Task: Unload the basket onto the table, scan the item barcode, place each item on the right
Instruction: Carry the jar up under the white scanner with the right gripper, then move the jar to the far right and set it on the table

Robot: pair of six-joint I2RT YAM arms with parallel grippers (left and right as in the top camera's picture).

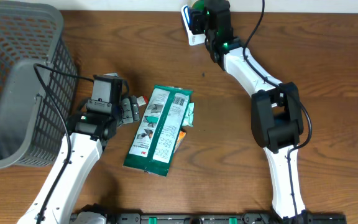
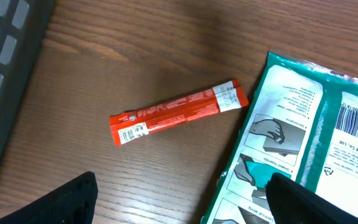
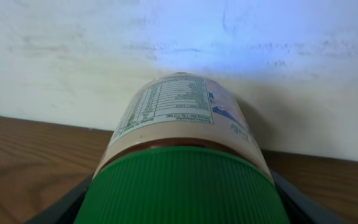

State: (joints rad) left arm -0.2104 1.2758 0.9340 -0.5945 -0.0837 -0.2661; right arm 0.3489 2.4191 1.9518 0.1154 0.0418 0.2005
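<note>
Next, my right gripper swings back from the scanner (image 1: 189, 28) and down to release the jar, as open wood lies to its right in the overhead view.
A jar with a ribbed green lid (image 3: 182, 186) and a pale printed label (image 3: 173, 109) fills the right wrist view. My right gripper (image 3: 182, 202) is shut on it, dark fingers (image 3: 64, 202) showing on both sides. Overhead, that gripper (image 1: 202, 17) holds the jar (image 1: 197, 6) at the table's far edge, beside a white and blue scanner (image 1: 189, 28). Bluish light falls on the wall ahead. No barcode shows on the jar. My left gripper (image 2: 182, 199) hangs open over bare wood, beside a green and white pack (image 2: 309, 137).
A red stick packet (image 2: 179, 112) lies on the wood ahead of the left gripper (image 1: 129, 107). The green pack (image 1: 160, 127) covers teal (image 1: 191, 115) and orange (image 1: 180, 138) items. A grey plastic basket (image 1: 17, 81) stands at the far left.
</note>
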